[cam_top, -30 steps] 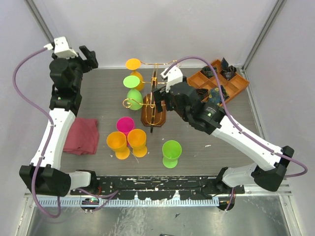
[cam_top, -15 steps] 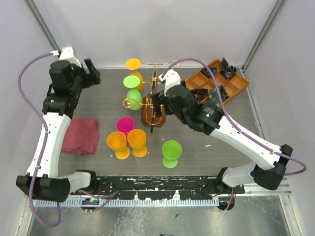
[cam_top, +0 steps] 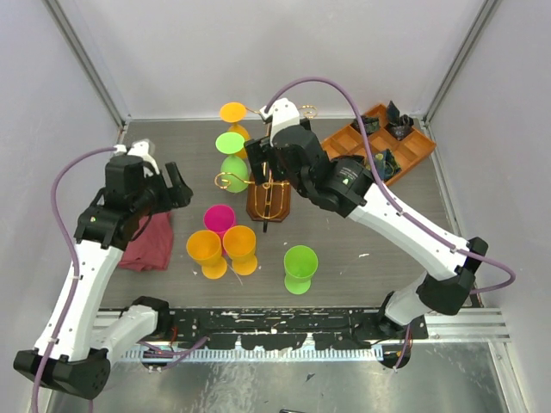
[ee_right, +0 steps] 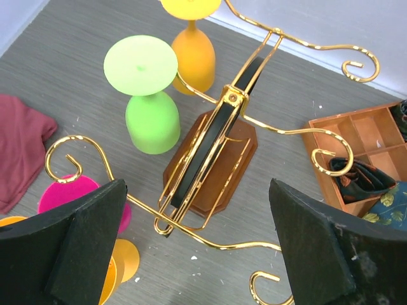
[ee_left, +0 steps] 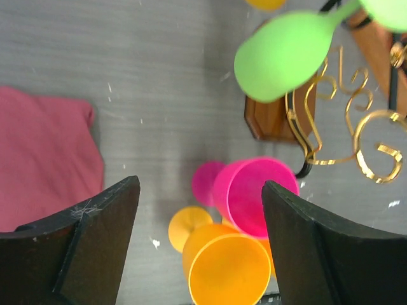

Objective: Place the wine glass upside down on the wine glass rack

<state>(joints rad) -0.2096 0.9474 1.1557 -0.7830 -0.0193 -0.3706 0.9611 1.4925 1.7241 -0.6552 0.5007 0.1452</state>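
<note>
Next, my left gripper will descend onto the cloth-side rim of the pink glass point(cam_top: 218, 218), clear of the rack's scrolls, since the glass stands below and to the gripper's right in the top view.
The wine glass rack point(cam_top: 269, 202) has a dark brown wooden base and gold wire arms. An orange glass point(cam_top: 234, 120) and a green glass point(cam_top: 232, 159) hang upside down on its left arms. A pink glass point(cam_top: 218, 218), two orange glasses point(cam_top: 240, 245) and a green glass point(cam_top: 300, 265) stand upright in front. My left gripper point(cam_top: 175, 186) is open and empty, left of the pink glass point(ee_left: 257, 197). My right gripper point(cam_top: 269, 163) is open and empty above the rack point(ee_right: 219, 159).
A red cloth point(cam_top: 145, 237) lies at the left, under the left arm. An orange compartment tray point(cam_top: 340, 138) with small dark items stands at the back right. Gold scrolls point(ee_left: 375, 143) stick out from the rack towards the standing glasses.
My left arm has swung from the back left corner down and right towards the pink and orange glasses. My right gripper has moved back and left over the rack.
</note>
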